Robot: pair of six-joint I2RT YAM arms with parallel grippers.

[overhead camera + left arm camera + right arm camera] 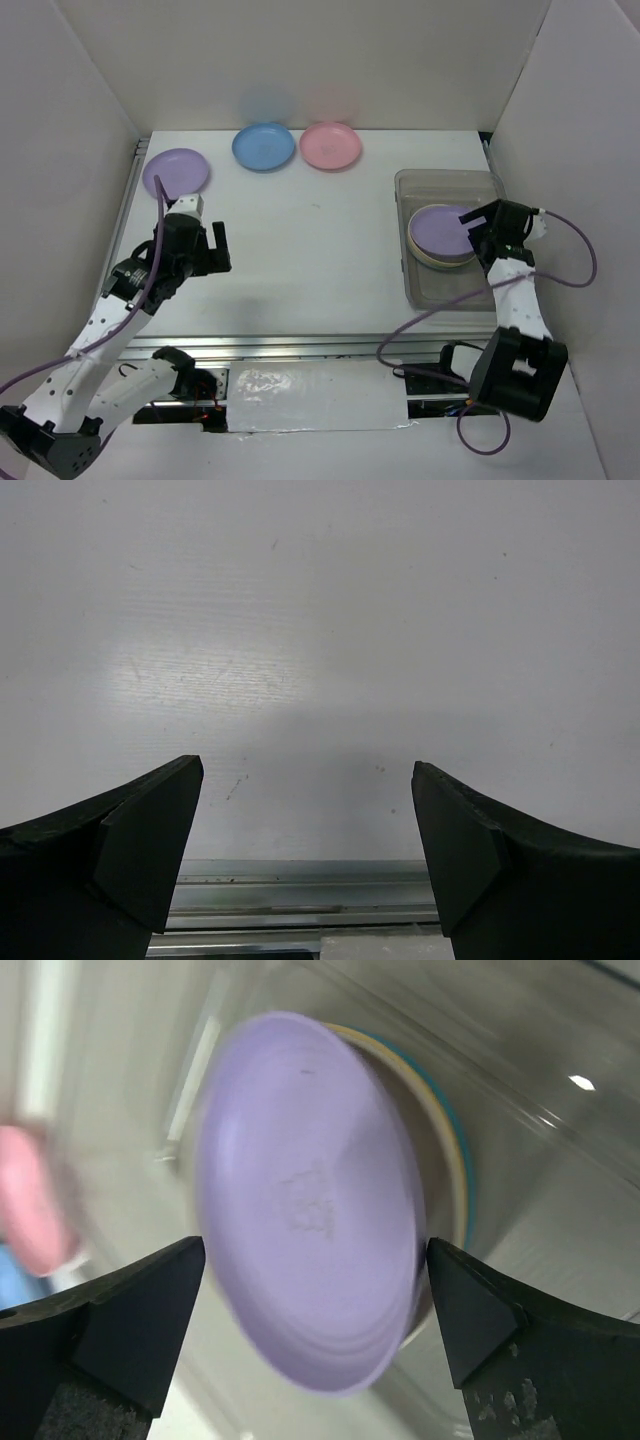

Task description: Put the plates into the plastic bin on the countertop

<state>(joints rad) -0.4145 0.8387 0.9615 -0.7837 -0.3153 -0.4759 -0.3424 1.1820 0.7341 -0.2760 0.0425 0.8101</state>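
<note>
My left gripper is about to move outward and down to the near rim of the second purple plate (152,189), because that plate is outside the bin (445,292).
A purple plate (440,230) lies on top of a stack of plates in the translucent plastic bin (445,292) at the right of the countertop (310,250). My right gripper (478,226) hangs over the bin's right side, open. In the right wrist view the purple plate (300,1200) is blurred and tilted between the spread fingers, above cream and teal rims (455,1160); my right gripper (315,1290) does not grip it. A second purple plate (176,172), a blue plate (264,146) and a pink plate (331,145) lie at the back. My left gripper (218,250) is open and empty over bare countertop (320,630).
White walls close in the countertop at the back and on both sides. A metal rail (300,890) runs along the front edge, just below my left gripper (307,810). The pink plate (30,1200) shows blurred at the left of the right wrist view.
</note>
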